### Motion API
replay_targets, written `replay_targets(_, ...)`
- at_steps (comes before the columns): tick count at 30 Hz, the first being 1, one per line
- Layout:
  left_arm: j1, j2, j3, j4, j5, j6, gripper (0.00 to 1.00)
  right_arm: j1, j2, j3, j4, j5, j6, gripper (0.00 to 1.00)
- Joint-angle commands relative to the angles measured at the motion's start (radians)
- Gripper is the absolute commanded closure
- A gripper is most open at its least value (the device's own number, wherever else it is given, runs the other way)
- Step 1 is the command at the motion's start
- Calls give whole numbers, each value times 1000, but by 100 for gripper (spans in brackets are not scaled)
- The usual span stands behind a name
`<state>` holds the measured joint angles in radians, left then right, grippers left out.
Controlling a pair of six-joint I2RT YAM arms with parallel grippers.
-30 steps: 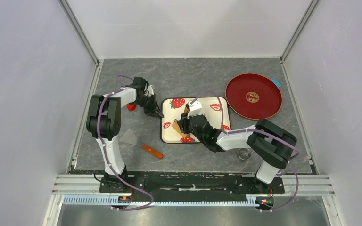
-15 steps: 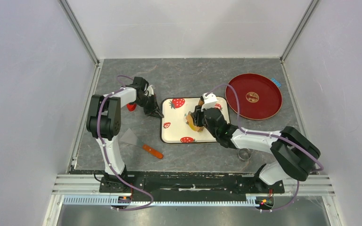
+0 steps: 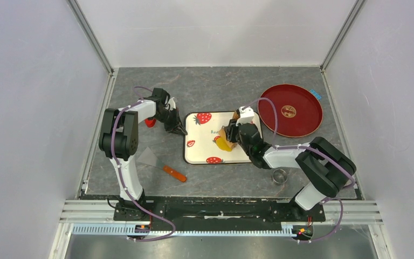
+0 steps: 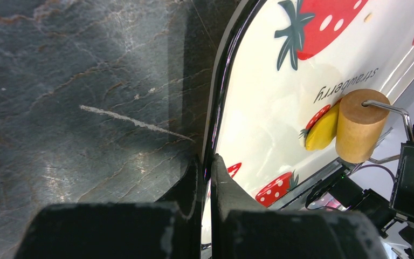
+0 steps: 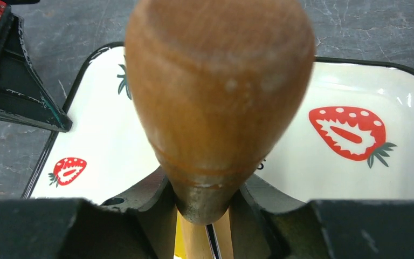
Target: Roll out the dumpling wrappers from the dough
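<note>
The roller in my right gripper rolls over the dough [image 3: 223, 144] next. Then it lifts past the tray and lowers for release between plate and ring cutter, where the tabletop lies bare.
A strawberry-print tray [image 3: 197, 154] lies mid-table. On it is a yellow lump of dough [image 3: 223, 144], also seen in the left wrist view [image 4: 322, 128]. My left gripper [image 3: 179, 129] is shut on the tray's left rim [image 4: 215, 108], pinching it between the fingertips [image 4: 223, 172]. My right gripper [image 3: 232, 134] is shut on the handle [image 5: 218, 91] of the wooden roller. The roller's drum [image 4: 360, 125] rests against the right side of the dough. A sliver of yellow dough [image 5: 179, 237] shows below the handle. No dumpling wrappers are in view.
A red round plate [image 3: 290, 110] sits at the back right. A small metal ring cutter [image 3: 279, 175] lies near the right arm. A scraper with an orange handle [image 3: 161, 164] lies left of the tray, and a small red object [image 3: 150, 122] sits by the left arm.
My right arm has carried the roller from the tray's near-left part towards its far right, uncovering the dough. The left gripper has stayed on the rim.
</note>
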<state>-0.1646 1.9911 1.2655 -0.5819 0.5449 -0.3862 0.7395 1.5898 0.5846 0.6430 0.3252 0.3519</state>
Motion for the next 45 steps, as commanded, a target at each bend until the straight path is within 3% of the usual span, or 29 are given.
replay_targets(1, -16, 55, -5, 2, -46, 26, 98, 3, 58, -102, 56, -12, 30, 100)
replay_targets(12, -16, 55, -3, 1, -45, 25, 98, 67, 129, -317, 106, 39, 82, 100)
replay_targets(20, -16, 58, -2, 1, -41, 23, 98, 89, 300, -337, 109, 24, 150, 100)
replay_targets(33, -16, 59, -2, 1, -42, 23, 98, 115, 345, -339, 91, 59, 166, 100)
replay_targets(38, -16, 59, -2, 4, -37, 21, 98, 136, 285, -286, 46, 35, 143, 100)
replay_targets(45, -16, 52, -3, 7, -34, 20, 98, 185, 78, -124, -65, -15, 111, 100)
